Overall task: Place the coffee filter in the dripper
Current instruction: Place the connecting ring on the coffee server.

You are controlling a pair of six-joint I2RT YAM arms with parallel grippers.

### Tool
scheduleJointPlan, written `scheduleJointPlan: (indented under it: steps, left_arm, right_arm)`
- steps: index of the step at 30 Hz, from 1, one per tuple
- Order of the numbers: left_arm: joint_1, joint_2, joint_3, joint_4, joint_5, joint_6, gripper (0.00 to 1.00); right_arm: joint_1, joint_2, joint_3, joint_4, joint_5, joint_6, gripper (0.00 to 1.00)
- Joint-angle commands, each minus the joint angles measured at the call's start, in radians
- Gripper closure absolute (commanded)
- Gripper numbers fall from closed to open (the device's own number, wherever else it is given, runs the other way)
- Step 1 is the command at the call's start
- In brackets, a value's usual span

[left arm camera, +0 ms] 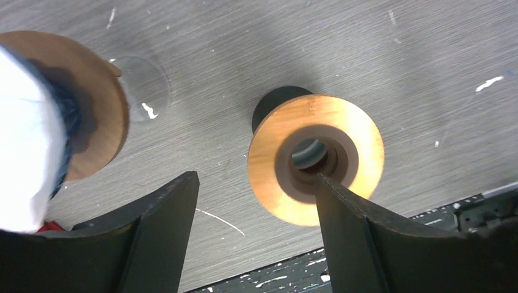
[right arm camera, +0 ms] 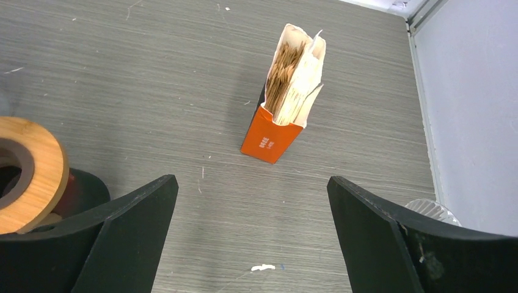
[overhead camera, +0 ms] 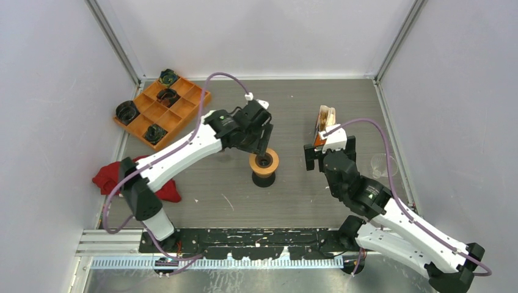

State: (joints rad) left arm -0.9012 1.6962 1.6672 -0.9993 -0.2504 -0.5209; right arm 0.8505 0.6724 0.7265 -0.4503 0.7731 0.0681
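I should next move my right gripper down and to the right in the top view, onto the clear ridged dripper's rim (overhead camera: pixel 372 162) (right arm camera: pixel 408 205) where it faces away from the white panel, because the rim is outside my fingers.
A wooden ring is on a black base, standing mid-table. My left gripper (overhead camera: pixel 261 145) hovers just behind and above it, open and empty. In the left wrist view the ring (left arm camera: pixel 314 159) lies under my right fingertip, between the open jaws of the left gripper (left arm camera: pixel 255 180). The coffee filters (right arm camera: pixel 293 73) stand in an open orange box (right arm camera: pixel 272 137) at the back right. My right gripper (right arm camera: pixel 251 180) is open and empty, a short way in front of the box (overhead camera: pixel 324 122). In the top view, the right gripper (overhead camera: pixel 328 151) sits right of the wooden ring on the black base.
A clear ridged dripper (overhead camera: pixel 383 165) stands near the right wall. An orange compartment tray (overhead camera: pixel 162 110) with black parts is at the back left. A red cloth (overhead camera: pixel 113 176) lies at the left. A blurred brown disc with a white shape (left arm camera: pixel 61 116) fills the left wrist view's left edge.
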Motion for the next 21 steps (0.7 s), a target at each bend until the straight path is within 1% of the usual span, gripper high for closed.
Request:
scheduleJointPlan:
  steps: [1, 4, 7, 11, 16, 18, 21]
  left_arm:
    - [0.002, -0.150, -0.003, 0.025, -0.050, 0.042, 0.25]
    - [0.013, -0.221, -0.029, 0.021, -0.067, 0.066, 0.19]
    - [0.028, -0.300, -0.067, 0.028, -0.091, 0.102, 0.14]
    - [0.050, -0.409, -0.127, 0.043, -0.147, 0.140, 0.01]
    - [0.069, -0.576, -0.244, 0.130, -0.241, 0.204, 0.01]
    - [0.075, -0.630, -0.290, 0.167, -0.291, 0.229, 0.01]
    - [0.079, -0.698, -0.344, 0.236, -0.367, 0.267, 0.01]
  right_arm:
    - [-0.042, 0.054, 0.074, 0.004, 0.010, 0.045, 0.00]
    - [-0.111, 0.103, 0.105, -0.029, -0.007, 0.070, 0.00]
    - [-0.188, 0.142, 0.120, -0.059, -0.066, 0.086, 0.00]
    - [-0.260, 0.174, 0.129, -0.085, -0.078, 0.136, 0.00]
    - [-0.361, 0.204, 0.138, -0.120, -0.086, 0.186, 0.00]
    - [-0.411, 0.215, 0.141, -0.130, -0.126, 0.184, 0.00]
    - [-0.496, 0.234, 0.142, -0.148, -0.146, 0.188, 0.00]
